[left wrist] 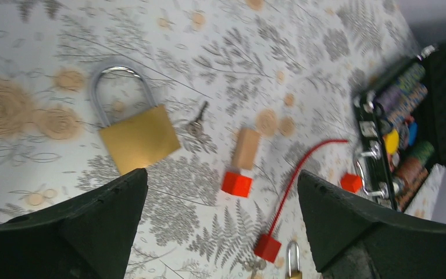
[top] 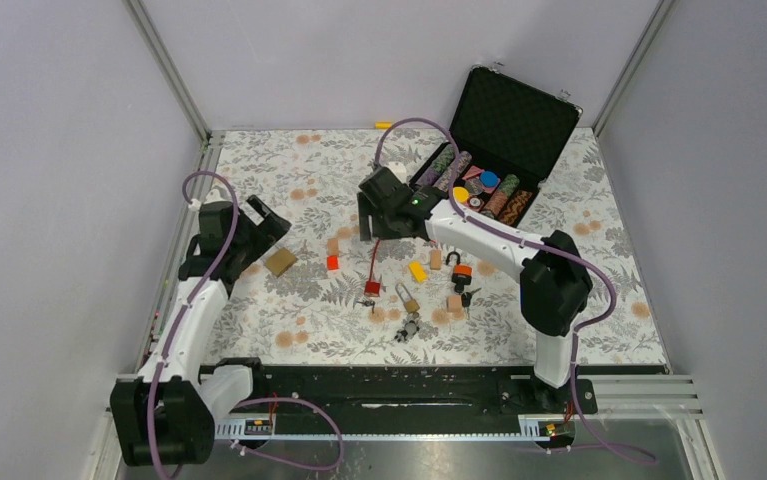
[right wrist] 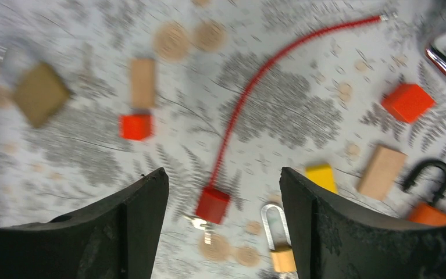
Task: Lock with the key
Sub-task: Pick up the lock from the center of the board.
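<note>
My right gripper lowers and moves back onto the red cable's end (top: 373,274) (right wrist: 213,180) beside the cable lock's body next, since that thin part of the cable shows between the open fingers.
A large brass padlock (left wrist: 139,136) lies flat on the floral cloth with its shackle up, and it also shows in the top view (top: 280,262). A small key (left wrist: 196,123) lies just right of it. My left gripper (left wrist: 219,192) hovers open and empty above it (top: 264,228). A red cable lock (right wrist: 211,204) lies mid-table with keys (right wrist: 200,224) at its body. A small brass padlock (right wrist: 278,244) and an orange padlock (right wrist: 432,203) lie to its right. My right gripper (right wrist: 223,174) is open and empty above the cable lock (top: 371,225).
An open black case (top: 509,120) with poker chips stands at the back right. Red cubes (right wrist: 136,126), wooden blocks (right wrist: 380,171) and a yellow block (right wrist: 322,174) are scattered mid-table. Another key bunch (top: 409,328) lies near the front edge.
</note>
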`<state>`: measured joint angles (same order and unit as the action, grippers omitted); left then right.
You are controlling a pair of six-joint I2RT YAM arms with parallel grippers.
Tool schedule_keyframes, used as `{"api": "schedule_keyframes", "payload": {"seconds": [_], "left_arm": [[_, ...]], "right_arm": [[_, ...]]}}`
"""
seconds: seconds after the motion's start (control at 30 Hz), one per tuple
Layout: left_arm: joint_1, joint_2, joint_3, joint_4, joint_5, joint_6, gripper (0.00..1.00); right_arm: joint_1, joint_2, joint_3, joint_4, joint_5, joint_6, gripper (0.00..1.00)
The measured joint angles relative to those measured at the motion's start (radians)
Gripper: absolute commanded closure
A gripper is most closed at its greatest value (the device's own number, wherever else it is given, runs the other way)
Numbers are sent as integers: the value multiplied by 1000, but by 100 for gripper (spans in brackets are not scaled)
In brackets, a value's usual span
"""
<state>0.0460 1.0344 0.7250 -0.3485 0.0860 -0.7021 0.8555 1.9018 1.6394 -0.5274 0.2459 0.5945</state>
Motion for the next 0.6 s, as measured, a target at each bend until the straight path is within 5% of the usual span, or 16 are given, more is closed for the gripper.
{"api": "schedule_keyframes", "payload": {"seconds": [0.3, 0.6], "left_arm": [[-219, -112, -39, -21, 47, 3, 1], [-256, -297, -95, -113, 27, 2, 1]], "right_arm": [[-7, -7, -238, -43, -54, -93, 21], [68, 0, -266, 51, -46, 121, 25]]}}
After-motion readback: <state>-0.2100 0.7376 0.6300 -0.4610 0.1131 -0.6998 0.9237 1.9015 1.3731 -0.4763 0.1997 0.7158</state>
